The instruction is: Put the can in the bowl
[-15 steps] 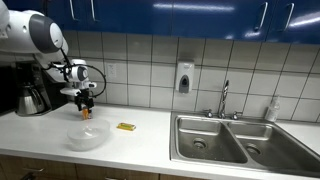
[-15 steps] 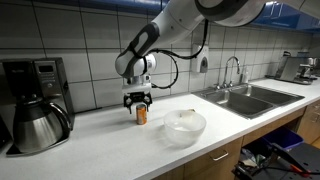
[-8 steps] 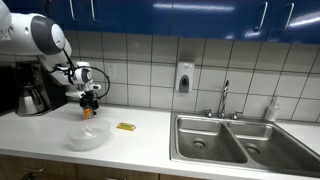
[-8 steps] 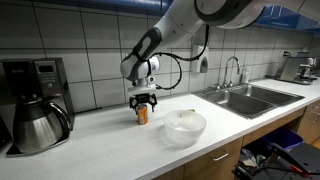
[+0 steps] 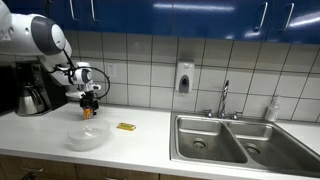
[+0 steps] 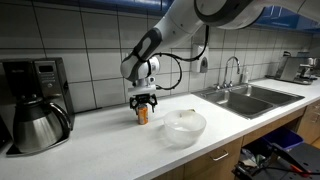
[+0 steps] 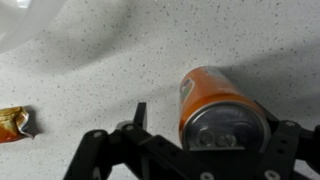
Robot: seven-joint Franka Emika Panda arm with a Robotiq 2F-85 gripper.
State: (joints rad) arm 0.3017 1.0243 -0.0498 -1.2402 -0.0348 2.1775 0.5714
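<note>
I need to move my gripper slightly to the right in the wrist view at the same height, then close it on the can (image 7: 221, 115).
The can (image 5: 88, 113) is orange-red with a pale metal top. It stands upright on the white counter near the tiled wall, and it shows in both exterior views (image 6: 142, 115). My gripper (image 6: 143, 101) hangs right above it, open, with a finger on either side. In the wrist view the can (image 7: 220, 105) sits between the fingers (image 7: 215, 120), with a gap on the left side. The translucent whitish bowl (image 5: 88, 138) rests empty on the counter in front of the can, toward the counter edge (image 6: 185, 127).
A coffee maker with a steel carafe (image 6: 35, 120) stands at the counter end beside the can. A flat yellow packet (image 5: 125, 126) lies between the bowl and the steel double sink (image 5: 230, 140). A soap dispenser (image 5: 184, 78) hangs on the wall.
The gripper shifted slightly sideways over the can between one second and half a second ago. Since then nothing has visibly moved. The can has stayed in place.
</note>
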